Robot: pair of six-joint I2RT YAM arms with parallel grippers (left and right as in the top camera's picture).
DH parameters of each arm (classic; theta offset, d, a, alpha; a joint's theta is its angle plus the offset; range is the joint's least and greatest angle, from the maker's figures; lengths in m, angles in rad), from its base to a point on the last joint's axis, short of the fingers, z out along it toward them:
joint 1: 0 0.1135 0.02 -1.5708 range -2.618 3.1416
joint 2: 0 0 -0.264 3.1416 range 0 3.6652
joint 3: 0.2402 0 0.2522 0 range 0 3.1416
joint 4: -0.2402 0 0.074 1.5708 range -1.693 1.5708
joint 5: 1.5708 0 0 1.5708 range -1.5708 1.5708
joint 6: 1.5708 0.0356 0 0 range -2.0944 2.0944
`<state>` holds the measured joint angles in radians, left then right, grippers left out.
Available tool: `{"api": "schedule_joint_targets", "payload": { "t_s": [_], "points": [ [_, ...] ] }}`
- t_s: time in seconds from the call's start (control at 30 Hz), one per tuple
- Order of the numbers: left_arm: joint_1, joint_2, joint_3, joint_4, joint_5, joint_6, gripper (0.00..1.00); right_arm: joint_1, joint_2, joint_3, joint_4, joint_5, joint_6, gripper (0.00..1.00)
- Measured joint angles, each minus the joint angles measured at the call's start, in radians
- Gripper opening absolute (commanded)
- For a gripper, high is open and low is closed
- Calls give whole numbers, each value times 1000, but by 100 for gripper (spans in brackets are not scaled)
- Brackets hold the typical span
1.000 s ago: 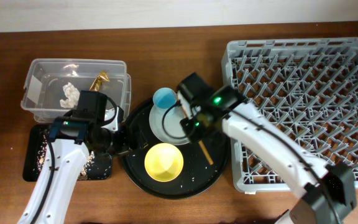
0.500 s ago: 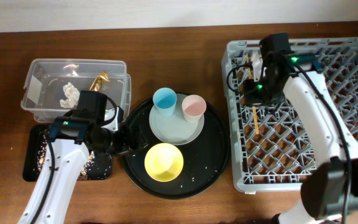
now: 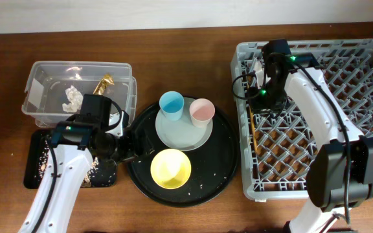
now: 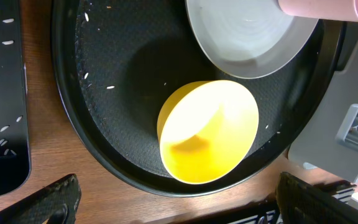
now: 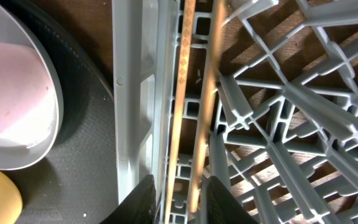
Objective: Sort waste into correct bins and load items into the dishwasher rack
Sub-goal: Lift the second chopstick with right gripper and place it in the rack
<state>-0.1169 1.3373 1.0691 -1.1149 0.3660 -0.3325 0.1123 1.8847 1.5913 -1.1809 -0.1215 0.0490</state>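
The left gripper moves outward and over the round tray onto the tub-side rim of the blue cup (image 3: 171,102) next. This cup stands farther out on the plate.
The wooden chopsticks (image 3: 254,129) lie in the grey dishwasher rack (image 3: 329,97) along its left wall. My right gripper (image 3: 264,97) hovers over their far end, slightly open; in the right wrist view its fingers (image 5: 182,200) straddle the chopsticks (image 5: 191,112) without gripping. The blue cup (image 3: 171,102) and pink cup (image 3: 202,110) stand on the grey-green plate (image 3: 181,134), with the yellow bowl (image 3: 170,168) in front. My left gripper (image 3: 125,145) is open and empty at the round tray's left rim; in its wrist view (image 4: 185,208) the bowl (image 4: 208,132) lies just ahead.
The cups, plate and bowl sit on a large round black tray (image 3: 225,175). The clear tub (image 3: 37,68) at the back left holds the tissue (image 3: 73,97) and foil wrapper (image 3: 103,83). The shallow black tray (image 3: 34,162) holds rice and scraps beside my left arm.
My right arm carried the chopsticks from the round tray over to the rack, and they now lie along the rack's left side. The left arm has not moved.
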Motion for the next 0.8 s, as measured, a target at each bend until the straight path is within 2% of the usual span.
{"api": "schedule_joint_targets", "payload": {
  "t_s": [0.1, 0.2, 0.23, 0.27, 0.43, 0.63, 0.77, 0.8],
  "points": [
    [0, 0, 0, 0, 0, 0, 99, 0, 0, 24, -56, -5, 3, 29],
    [0, 0, 0, 0, 0, 0, 99, 0, -2, 176, -192, -36, 5, 33],
    [0, 0, 0, 0, 0, 0, 99, 0, -4, 225, -225, -42, 5, 39],
    [0, 0, 1, 0, 0, 0, 99, 0, -14, 286, -254, -49, 4, 98],
    [0, 0, 1, 0, 0, 0, 99, 0, -26, 312, -293, -57, 4, 98],
    [0, 0, 1, 0, 84, 0, 99, 0, -26, 312, -293, -57, 5, 98],
    [0, 0, 0, 126, 95, -1, 98, 0, -26, 312, -293, -57, 5, 98],
    [0, 0, 0, 147, 95, -5, 74, 0, -26, 312, -294, -57, 4, 98]
  ]
}}
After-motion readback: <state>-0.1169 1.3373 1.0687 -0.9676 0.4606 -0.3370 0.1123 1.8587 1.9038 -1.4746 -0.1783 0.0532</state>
